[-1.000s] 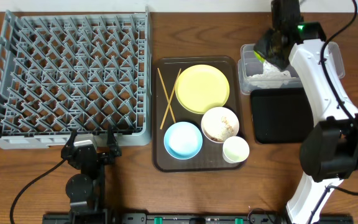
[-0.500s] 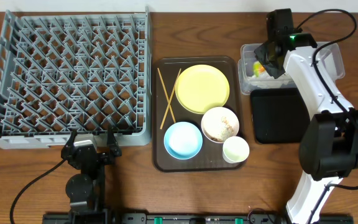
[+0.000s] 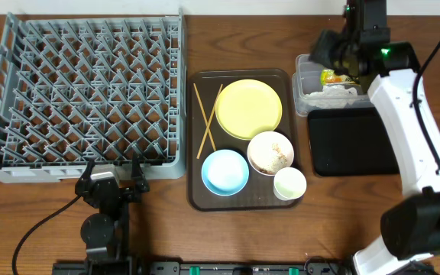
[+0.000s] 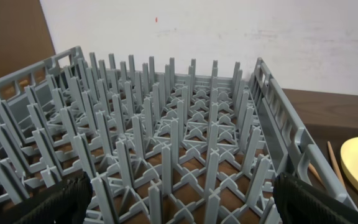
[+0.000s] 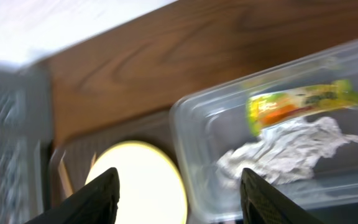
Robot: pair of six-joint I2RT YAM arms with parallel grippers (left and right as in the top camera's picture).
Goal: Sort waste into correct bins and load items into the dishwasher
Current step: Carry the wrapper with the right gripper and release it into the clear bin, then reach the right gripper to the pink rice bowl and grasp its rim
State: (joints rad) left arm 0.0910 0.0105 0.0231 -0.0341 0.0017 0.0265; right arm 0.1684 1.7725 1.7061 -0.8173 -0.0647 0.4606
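The white bowl [image 3: 270,153] is below my right gripper and back from it, so next my right gripper will pull back and go down onto the white bowl's rim beside the blue bowl, clear of the scraps.
The green-and-orange snack wrapper [image 3: 329,76] [image 5: 300,102] lies in the clear tub [image 3: 302,85] [image 5: 191,143] just behind the crumpled white tissue [image 3: 336,94] [image 5: 284,152]. My right gripper [image 3: 328,55] [image 5: 180,196] hangs above the tub's left end, open and empty. The yellow plate [image 3: 248,108] [image 5: 135,186], blue bowl [image 3: 224,171], white bowl [image 3: 270,153] with food scraps, green cup [image 3: 289,183] and chopsticks [image 3: 205,122] rest on the brown tray [image 3: 198,200]. My left gripper [image 3: 111,177] [image 4: 182,202] stays open at the near edge of the grey dish rack [image 3: 82,92] [image 4: 166,143].
The black tray [image 3: 350,141] lies just in front of the clear tub, on the right of the table. My right arm reaches over it from the front right. A white wall stands behind the rack in the left wrist view.
My right gripper has opened over the clear tub and drawn back from it. The snack wrapper it carried now lies in the tub. The left arm has not moved.
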